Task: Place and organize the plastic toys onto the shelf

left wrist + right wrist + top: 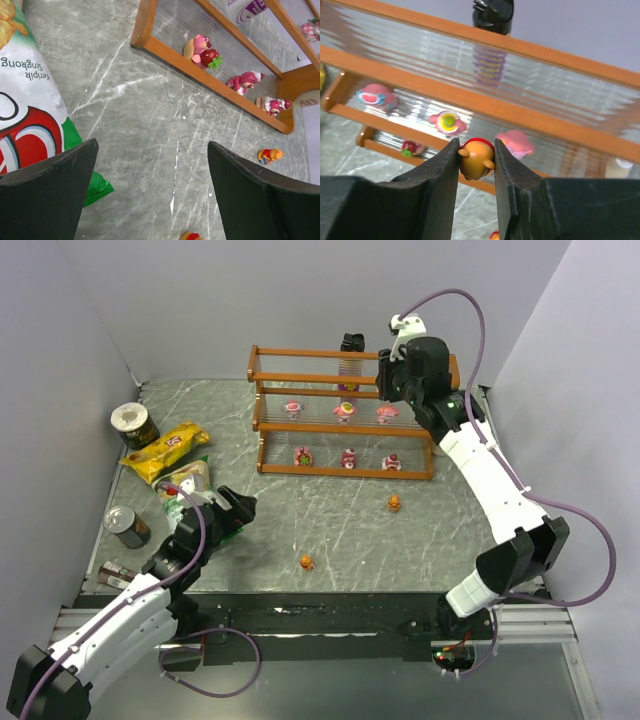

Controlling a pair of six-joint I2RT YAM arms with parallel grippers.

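I should move my right gripper outward next, then lower the orange toy onto the shelf's top level (pixel 371 367) (pixel 515 82), which is empty.
My right gripper (pixel 386 376) (pixel 476 142) is shut on an orange toy (pixel 476 159) and holds it up at the front of the shelf (pixel 345 472) (pixel 470 102). Three pink toys (pixel 345 411) stand on the middle tier, and three more (pixel 349 458) on the bottom tier. Two orange toys (pixel 395 503) (pixel 306 561) lie on the table in front of the shelf. My left gripper (pixel 240 510) (pixel 152 144) hovers open over the table, left of them, with nothing between its fingers. The left wrist view shows one orange toy (pixel 270 155) near the shelf's corner and another (pixel 190 236) at the bottom edge.
Chip bags (pixel 168 450) (pixel 30 115) lie at the left, close to my left gripper. Two cans (pixel 134 424) (pixel 127 526) stand further left. A black object (pixel 351 343) (pixel 493 12) sits behind the shelf's top rail. Grey walls enclose the table.
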